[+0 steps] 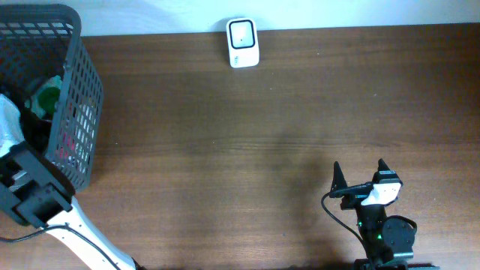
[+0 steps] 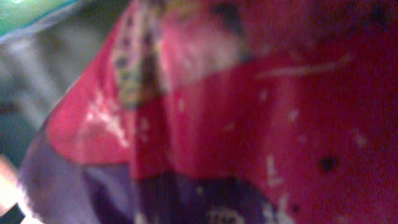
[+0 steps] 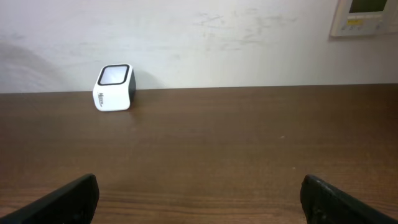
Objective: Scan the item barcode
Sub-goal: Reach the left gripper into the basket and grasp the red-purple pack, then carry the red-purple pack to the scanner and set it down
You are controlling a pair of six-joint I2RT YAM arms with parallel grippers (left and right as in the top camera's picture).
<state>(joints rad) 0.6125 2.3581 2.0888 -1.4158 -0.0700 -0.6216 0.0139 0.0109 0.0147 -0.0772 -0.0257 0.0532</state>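
The bare tabletop in front of the scanner is to the right of my left gripper in the overhead view. My left gripper needs to lift over the basket's rim next and let go there.
A red and purple snack packet [image 2: 249,112], the item, fills the left wrist view, blurred and pressed close to the camera. My left gripper reaches down into the dark mesh basket [image 1: 79,90] at the far left; its fingers are hidden behind the packet, and it is shut on it. In the overhead view both arms show. The white barcode scanner [image 1: 243,43] stands at the table's far edge, also seen as the scanner [image 3: 113,87] to the left in the right wrist view. My right gripper [image 1: 360,176] is raised at the front right, open and holding nothing [image 3: 199,199].
The basket holds other goods, among them something green [image 1: 49,97] and a green edge [image 2: 31,12] above the packet. A white wall with a wall panel [image 3: 367,15] rises behind the table. Brown wooden tabletop [image 1: 247,150] lies between basket, scanner and right arm.
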